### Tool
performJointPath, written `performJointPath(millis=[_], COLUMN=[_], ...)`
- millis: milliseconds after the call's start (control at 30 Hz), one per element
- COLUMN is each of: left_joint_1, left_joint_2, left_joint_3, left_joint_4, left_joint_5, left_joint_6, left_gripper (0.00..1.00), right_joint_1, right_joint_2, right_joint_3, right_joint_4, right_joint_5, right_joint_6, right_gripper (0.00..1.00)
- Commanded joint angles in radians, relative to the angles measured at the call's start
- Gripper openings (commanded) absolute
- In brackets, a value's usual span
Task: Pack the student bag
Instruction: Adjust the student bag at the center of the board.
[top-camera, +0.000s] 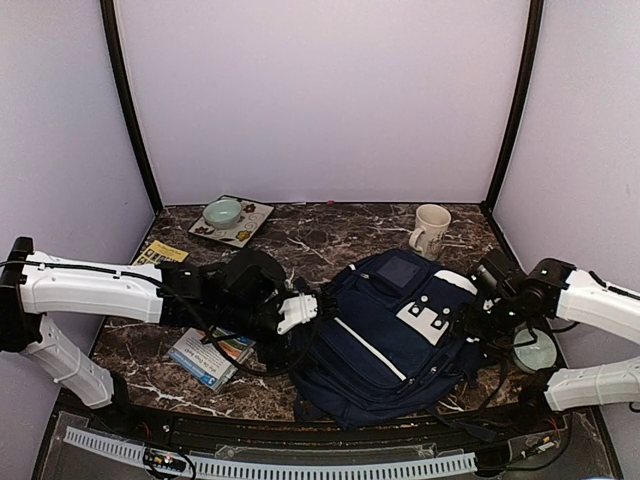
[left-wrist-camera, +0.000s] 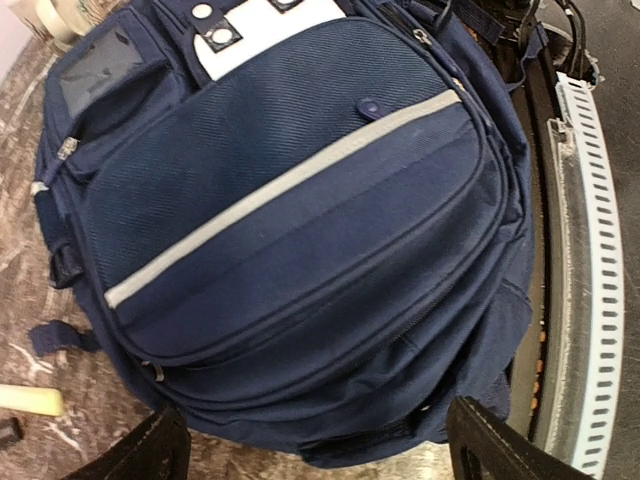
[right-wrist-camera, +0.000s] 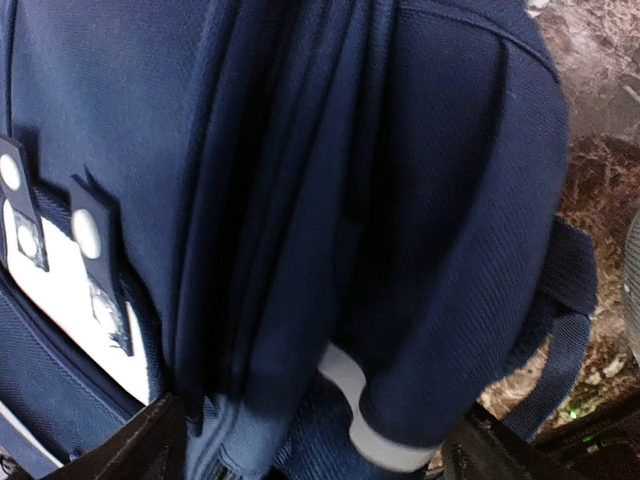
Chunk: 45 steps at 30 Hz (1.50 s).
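I should next swing my left gripper to the right in the top view, turning and lowering it onto the front pocket's rim (top-camera: 386, 392) (left-wrist-camera: 468, 238), because the pocket's rim bulges as a fold.
The student bag (top-camera: 385, 335), a big navy backpack with a white diagonal stripe and white dotted patches, lies flat in the middle of the table. My left gripper (top-camera: 303, 310) sits at its left edge. In the left wrist view that gripper (left-wrist-camera: 320, 455) is open, and the bag's (left-wrist-camera: 300, 220) lower edge lies just ahead of the dark fingers (left-wrist-camera: 150, 450). My right gripper (top-camera: 478, 318) is at the bag's right side. In the right wrist view it (right-wrist-camera: 320, 450) stands wide open, with folds of the bag (right-wrist-camera: 300, 200) and a white trim piece between its fingers (right-wrist-camera: 150, 440).
A cream mug (top-camera: 431, 229) stands behind the bag. A tray (top-camera: 250, 225) with a green bowl (top-camera: 222, 212) is at the back left, and a yellow packet (top-camera: 160, 252) lies near it. A book (top-camera: 210, 355) lies under the left arm. A white perforated rail (top-camera: 300, 466) runs along the front edge.
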Motion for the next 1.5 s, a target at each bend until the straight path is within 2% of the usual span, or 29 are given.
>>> performJointPath(millis=[0,100,233,433,733,833,933,1100,1300,1467], left_joint_1=[0.002,0.002,0.002,0.002,0.002,0.0,0.001,-0.003,-0.078,-0.1], left_joint_2=[0.019,0.021,-0.01,-0.071,0.011,0.05,0.083,0.179,0.277,0.309], left_joint_3=[-0.013,-0.025,-0.06,-0.08,0.072,0.117,0.169,0.269,0.312,0.316], left_joint_4=[-0.02,-0.001,0.029,0.032,-0.056,-0.046,-0.039,-0.057,-0.06,-0.04], left_joint_5=[0.073,0.08,0.008,-0.048,-0.1,-0.183,-0.187,-0.044,-0.043,-0.039], left_joint_6=[-0.092,-0.155,-0.222,-0.217,-0.227,-0.194,-0.12,0.01,0.235,0.343], left_gripper=[0.91,0.9,0.89,0.88,0.89,0.88,0.87,0.86,0.83,0.82], right_joint_1=[-0.035,-0.06,-0.069,-0.07,-0.085,-0.084,-0.085,-0.084,-0.084,-0.083], right_joint_2=[0.057,0.126,0.239,0.369,0.504,0.461,0.383,0.226,0.078,-0.038], right_joint_3=[-0.01,0.001,0.043,0.161,0.346,0.334,0.299,0.211,0.112,0.057], right_joint_4=[0.214,0.286,0.341,0.373,0.315,0.272,0.213,0.178,0.155,0.152], right_joint_5=[-0.03,-0.064,-0.103,-0.102,-0.072,-0.043,-0.015,0.012,0.0,-0.025], right_joint_6=[-0.114,-0.172,-0.236,-0.319,-0.465,-0.5,-0.52,-0.49,-0.379,-0.302], right_gripper=[0.85,0.81,0.78,0.78,0.88,0.94,1.0,1.0,1.0,1.0])
